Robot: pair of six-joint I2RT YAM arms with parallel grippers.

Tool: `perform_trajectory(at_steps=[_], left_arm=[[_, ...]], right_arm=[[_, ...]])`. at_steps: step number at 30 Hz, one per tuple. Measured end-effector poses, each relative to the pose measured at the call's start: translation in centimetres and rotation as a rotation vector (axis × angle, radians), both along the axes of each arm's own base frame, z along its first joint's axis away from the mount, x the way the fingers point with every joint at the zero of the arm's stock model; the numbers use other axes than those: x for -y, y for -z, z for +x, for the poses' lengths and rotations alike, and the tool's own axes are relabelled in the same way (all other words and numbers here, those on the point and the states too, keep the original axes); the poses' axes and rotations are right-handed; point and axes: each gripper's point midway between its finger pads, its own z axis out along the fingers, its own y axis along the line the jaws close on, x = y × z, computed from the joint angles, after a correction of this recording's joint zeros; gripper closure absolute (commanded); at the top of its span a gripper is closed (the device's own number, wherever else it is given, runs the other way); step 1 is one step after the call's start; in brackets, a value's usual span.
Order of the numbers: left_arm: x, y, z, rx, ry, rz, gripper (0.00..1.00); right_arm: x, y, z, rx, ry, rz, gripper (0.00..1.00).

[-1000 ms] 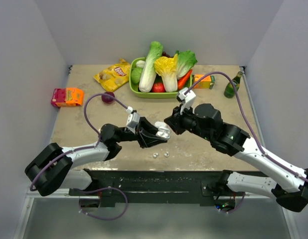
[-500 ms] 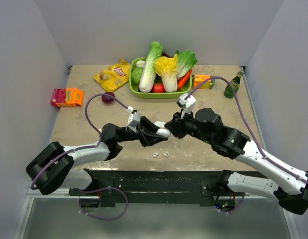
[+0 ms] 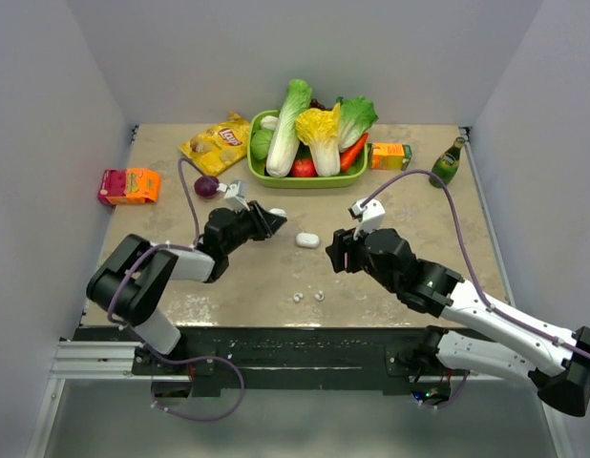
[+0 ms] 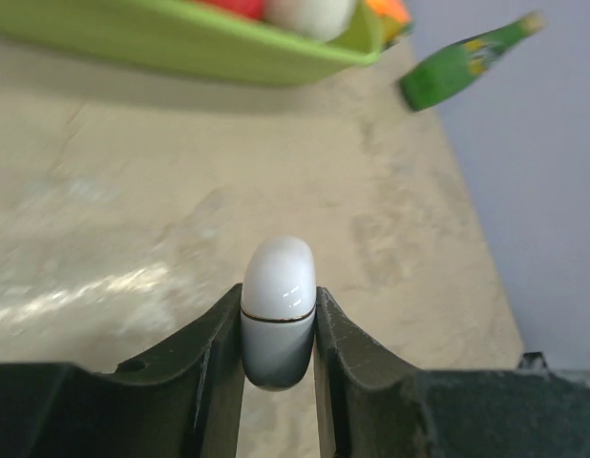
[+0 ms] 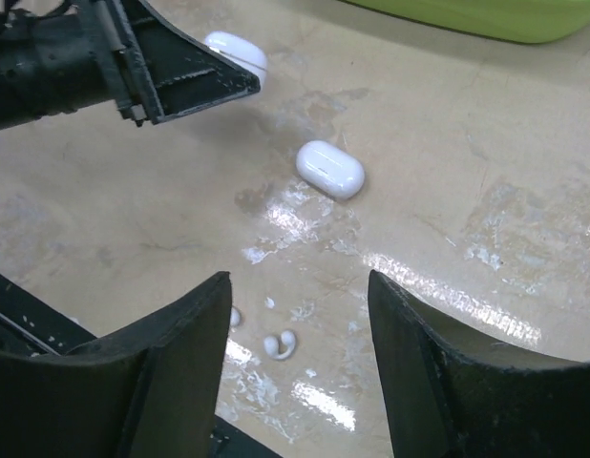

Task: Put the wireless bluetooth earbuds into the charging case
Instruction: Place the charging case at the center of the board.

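My left gripper should go down to the bare tabletop below and let go of the charging case (image 3: pixel 278 213) next. The case still hangs above clear table beside the second white capsule.
My left gripper (image 3: pixel 271 218) (image 4: pixel 278 307) is shut on a white capsule-shaped charging case (image 3: pixel 278 213) (image 4: pixel 278 310) with a thin gold seam, held closed above the table left of centre. A second white capsule (image 3: pixel 307 240) (image 5: pixel 329 169) lies on the table between the arms. Two tiny white earbuds (image 3: pixel 297 298) (image 3: pixel 319 296) rest near the front edge. One earbud (image 5: pixel 281 343) shows between my right fingers, another (image 5: pixel 235 317) beside the left one. My right gripper (image 3: pixel 332 257) (image 5: pixel 297 291) hangs open above them, empty.
A green tray (image 3: pixel 260 173) of vegetables stands at the back centre, with a chips bag (image 3: pixel 216 143) to its left. A juice carton (image 3: pixel 390 156) and green bottle (image 3: pixel 447 164) stand back right. A purple onion (image 3: pixel 206 186) and orange-pink packet (image 3: pixel 129 185) lie left.
My right gripper has opened and pulled back to the near right. The left arm swung away to the left with its case. A white capsule now lies on the table between them.
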Motion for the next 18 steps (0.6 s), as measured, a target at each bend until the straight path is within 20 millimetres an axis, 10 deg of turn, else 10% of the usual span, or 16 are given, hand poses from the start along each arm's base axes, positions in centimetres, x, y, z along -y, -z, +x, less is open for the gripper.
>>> perform_trajectory(at_steps=[6,18], left_arm=[[-1.1,7.8,0.9,-0.235,-0.054,0.125,0.92],[-2.0,9.5,2.7,-0.321,-0.108,0.161,0.55]], right_arm=[[-0.5,0.2,0.0,-0.002,-0.017,0.01,0.28],[-0.9,0.1,0.1,0.002,-0.023,0.021,0.21]])
